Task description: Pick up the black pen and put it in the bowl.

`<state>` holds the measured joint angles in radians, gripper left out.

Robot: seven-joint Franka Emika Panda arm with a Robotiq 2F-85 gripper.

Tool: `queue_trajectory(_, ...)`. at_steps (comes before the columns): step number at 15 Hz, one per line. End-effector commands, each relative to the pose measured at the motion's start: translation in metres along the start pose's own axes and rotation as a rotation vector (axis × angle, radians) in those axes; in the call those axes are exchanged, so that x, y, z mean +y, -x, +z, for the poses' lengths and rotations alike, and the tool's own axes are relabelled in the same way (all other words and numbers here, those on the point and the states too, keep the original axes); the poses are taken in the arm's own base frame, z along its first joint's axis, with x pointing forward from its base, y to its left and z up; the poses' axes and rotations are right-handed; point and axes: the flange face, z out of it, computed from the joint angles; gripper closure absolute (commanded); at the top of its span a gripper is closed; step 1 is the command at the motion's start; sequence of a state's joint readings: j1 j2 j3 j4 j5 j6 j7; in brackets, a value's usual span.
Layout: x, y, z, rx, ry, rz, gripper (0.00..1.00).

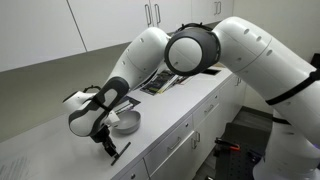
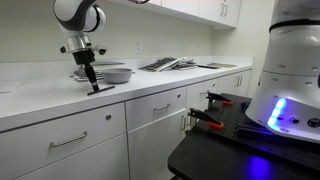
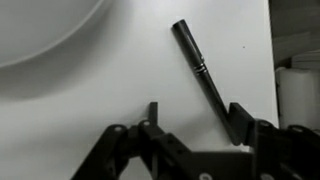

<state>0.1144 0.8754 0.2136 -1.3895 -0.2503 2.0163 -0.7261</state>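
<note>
I will move my gripper to the right in the wrist view next and turn it to line up with the slanted pen. The pen's near end (image 1: 114, 161) (image 3: 227, 117) lies by the finger on that side.
The black pen (image 3: 198, 66) lies flat on the white countertop, slanting from upper left to lower right in the wrist view. My gripper (image 3: 195, 112) is open and low over the counter, and the pen's near end lies between the fingers, right against the right finger. The bowl (image 3: 40, 25) shows as a pale curved rim at the upper left of the wrist view. In both exterior views the gripper (image 1: 107, 143) (image 2: 90, 82) points down at the counter's front edge, just in front of the bowl (image 1: 126, 121) (image 2: 112, 73). The pen (image 1: 119, 152) sticks out beside the fingers.
Papers or open books (image 1: 160, 82) (image 2: 172, 64) lie further along the counter. A wall and upper cabinets (image 1: 150, 15) stand behind it. The counter's front edge (image 2: 60, 106) is close to the gripper. Drawers sit below.
</note>
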Motion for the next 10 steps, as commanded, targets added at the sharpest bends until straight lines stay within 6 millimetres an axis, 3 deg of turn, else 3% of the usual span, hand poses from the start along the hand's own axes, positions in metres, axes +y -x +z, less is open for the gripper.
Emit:
queue_trajectory(1, -0.010, 0.004, -0.007, 0.001, -0.019, -0.040, 0.13)
queue_trajectory(5, -0.013, 0.005, -0.014, 0.001, -0.011, -0.099, 0.20)
queue_trajectory(6, -0.014, 0.005, -0.015, -0.005, -0.005, -0.120, 0.25)
queue_trajectory(8, -0.017, 0.006, -0.014, -0.014, -0.001, -0.166, 0.48)
queue_trajectory(9, -0.020, 0.006, -0.012, -0.023, 0.004, -0.196, 0.48)
queue_trajectory(10, -0.023, 0.006, -0.010, -0.034, 0.015, -0.220, 0.56)
